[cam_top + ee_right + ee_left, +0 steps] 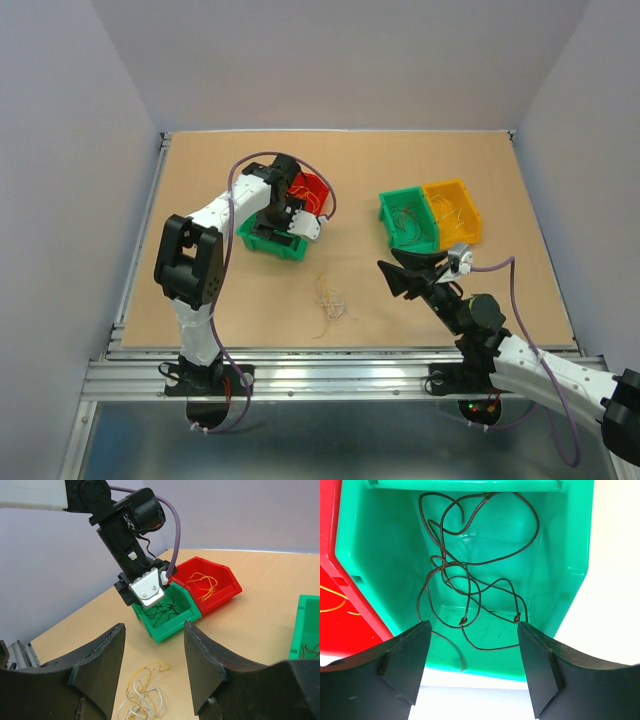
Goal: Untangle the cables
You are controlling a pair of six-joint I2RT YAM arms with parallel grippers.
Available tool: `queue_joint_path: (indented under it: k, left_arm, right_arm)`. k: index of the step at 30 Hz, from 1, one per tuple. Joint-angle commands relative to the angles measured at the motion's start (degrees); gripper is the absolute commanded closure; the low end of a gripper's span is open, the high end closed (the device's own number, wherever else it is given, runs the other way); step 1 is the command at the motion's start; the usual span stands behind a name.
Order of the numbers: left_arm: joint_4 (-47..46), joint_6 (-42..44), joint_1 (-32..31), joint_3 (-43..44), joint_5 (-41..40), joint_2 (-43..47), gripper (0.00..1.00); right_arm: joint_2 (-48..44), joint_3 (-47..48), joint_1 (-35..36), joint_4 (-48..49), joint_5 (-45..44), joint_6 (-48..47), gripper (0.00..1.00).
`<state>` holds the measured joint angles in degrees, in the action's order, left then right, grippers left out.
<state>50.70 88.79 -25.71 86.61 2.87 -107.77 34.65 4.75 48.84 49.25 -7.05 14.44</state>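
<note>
Next, my right gripper will go to the left in the top view and down onto the whitish cables, since they lie below it on that side.
A small tangle of yellow and whitish cables (329, 300) lies on the table between the arms; it also shows in the right wrist view (142, 695). Dark cables (470, 575) lie loose in a green bin (380, 565). Orange cables (204, 584) lie in the red bin (227, 592) beside it. My left gripper (290, 222) hovers open and empty over the green bin (262, 240), with nothing between its fingers (410, 655). My right gripper (400, 275) is open and empty, above the table to the right of the tangle.
A second green bin (408, 222) with a few thin wires and a yellow bin (455, 212) stand side by side at the right. The red bin (316, 192) touches the left green bin. Metal rails run along the table's near and left edges.
</note>
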Motion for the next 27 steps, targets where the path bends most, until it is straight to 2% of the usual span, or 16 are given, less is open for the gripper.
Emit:
queue_joint_path:
  k: [1, 10, 12, 15, 17, 18, 19, 20, 21, 22, 24, 26, 27]
  left_arm:
    - [4.5, -0.4, -0.5, 1.0, -0.8, 3.3, 0.2]
    - [3.5, -3.3, -0.7, 3.7, 0.2, 7.2, 0.26]
    - [0.6, -4.3, -0.9, 3.2, 2.5, 9.2, 0.28]
    - [-5.1, -7.1, -2.5, 0.6, 3.7, 13.8, 0.32]
    - [-11.8, -10.0, -3.1, -2.8, 5.6, 16.5, 0.37]
    - [-18.2, -11.5, -3.8, -5.5, 6.2, 19.6, 0.57]
    - [-21.3, -14.7, -3.9, -6.9, 8.5, 21.2, 0.64]
    - [-24.5, -16.5, -3.9, -8.5, 10.1, 22.8, 0.65]
    - [-32.1, -19.2, -4.0, -12.0, 13.9, 26.0, 0.75]
    - [-36.1, -22.8, -4.0, -14.2, 15.6, 27.6, 0.79]
    - [-43.4, -32.8, -4.1, -18.5, 19.3, 32.1, 0.79]
    - [-56.2, -41.1, -4.1, -25.1, 24.2, 35.0, 0.79]
    - [-65.5, -51.7, -4.1, -27.3, 24.5, 37.9, 0.79]
  right_arm:
    - [0.2, 2.1, 0.4, 1.4, 0.4, 0.0, 0.44]
    - [1.9, 3.5, 0.3, 0.7, 0.5, 0.2, 0.44]
    - [4.2, 6.5, 0.3, -3.3, 0.1, 0.6, 0.44]
    - [9.1, 12.5, 0.4, -16.3, 0.8, 1.7, 0.39]
    - [12.9, 18.9, 0.4, -26.8, 5.4, 1.7, 0.38]
    - [16.9, 20.6, 0.4, -29.7, 9.5, 1.6, 0.38]
    - [19.5, 23.2, 0.3, -33.0, 11.0, 1.5, 0.38]
    - [21.5, 24.1, 0.4, -33.1, 12.5, 1.2, 0.39]
    - [25.7, 25.0, 0.5, -34.6, 14.7, 0.2, 0.39]
    - [27.3, 25.6, 0.4, -34.8, 15.0, -0.3, 0.39]
    - [30.5, 27.3, 0.5, -34.9, 14.5, -1.2, 0.42]
    - [34.3, 28.4, 0.7, -35.4, 17.3, -2.4, 0.44]
    - [35.2, 28.9, 0.9, -35.3, 19.3, -3.5, 0.45]
